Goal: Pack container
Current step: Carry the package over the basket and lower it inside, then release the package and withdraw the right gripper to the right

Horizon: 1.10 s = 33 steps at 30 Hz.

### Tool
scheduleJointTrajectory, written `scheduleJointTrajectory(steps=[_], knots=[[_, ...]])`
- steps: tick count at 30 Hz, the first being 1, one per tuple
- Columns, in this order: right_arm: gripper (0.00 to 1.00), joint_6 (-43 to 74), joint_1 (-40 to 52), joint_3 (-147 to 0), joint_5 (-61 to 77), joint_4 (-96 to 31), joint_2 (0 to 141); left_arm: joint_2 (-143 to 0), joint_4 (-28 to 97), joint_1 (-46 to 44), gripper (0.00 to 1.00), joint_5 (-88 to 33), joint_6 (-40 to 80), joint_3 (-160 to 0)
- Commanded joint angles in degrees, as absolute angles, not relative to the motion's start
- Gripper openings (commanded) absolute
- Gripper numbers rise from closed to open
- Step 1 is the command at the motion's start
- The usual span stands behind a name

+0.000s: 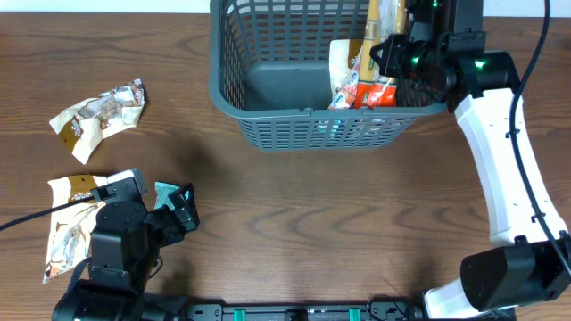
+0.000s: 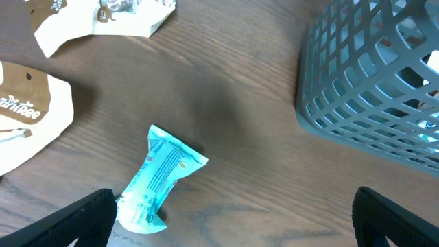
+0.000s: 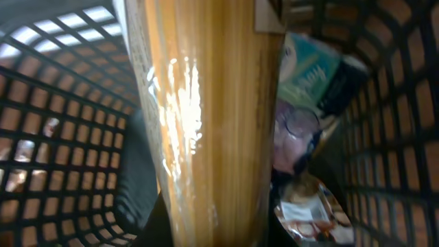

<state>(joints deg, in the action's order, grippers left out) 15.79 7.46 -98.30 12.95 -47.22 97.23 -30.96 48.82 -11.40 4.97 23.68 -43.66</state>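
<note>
The long yellow packet stands inside the container's lattice sides beside snack packets, so I will move my right gripper slightly down inside the container's end first, then open.
The container (image 1: 268,125), a dark grey lattice basket, stands at the table's far middle. My right gripper (image 1: 391,49) reaches into its right end, shut on a long yellow packet (image 1: 374,20) that stands upright. In the right wrist view that long yellow packet (image 3: 212,116) fills the middle, with the gripper (image 3: 216,230) mostly hidden behind it. Snack packets (image 1: 352,82) lie in the container's right corner. My left gripper (image 1: 181,209) is open high over a teal packet (image 1: 164,191). From the left wrist, the teal packet (image 2: 161,180) lies beside the left finger of the gripper (image 2: 233,221).
A crumpled white and brown packet (image 1: 98,111) lies at the left. A larger white packet (image 1: 73,223) lies partly under the left arm. The container's corner (image 2: 370,75) shows at the upper right of the left wrist view.
</note>
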Motion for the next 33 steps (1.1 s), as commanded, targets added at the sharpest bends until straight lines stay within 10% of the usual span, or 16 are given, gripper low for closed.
scheduleJointTrajectory(steps=[1, 13, 19, 21, 33], knots=[[0.05, 14.0, 8.5, -100.4, 8.4, -48.3, 96.1, -30.7, 48.8, -11.3, 0.99, 6.1, 22.7, -45.0], [0.14, 14.1, 8.6, -98.3, 4.9, -51.0, 98.7, -30.7, 48.8, -11.3, 0.99, 6.1, 22.7, -45.0], [0.88, 14.0, 8.6, -98.3, 4.9, -50.0, 99.6, -30.7, 48.8, -11.3, 0.99, 6.1, 22.7, -45.0], [0.99, 14.1, 8.6, -98.3, 5.0, -48.9, 99.5, -30.7, 48.8, -11.3, 0.98, 6.1, 22.7, -45.0], [0.99, 14.1, 7.3, -105.1, 9.7, -46.6, 99.5, -30.7, 48.8, -11.3, 0.99, 6.1, 22.7, -45.0]])
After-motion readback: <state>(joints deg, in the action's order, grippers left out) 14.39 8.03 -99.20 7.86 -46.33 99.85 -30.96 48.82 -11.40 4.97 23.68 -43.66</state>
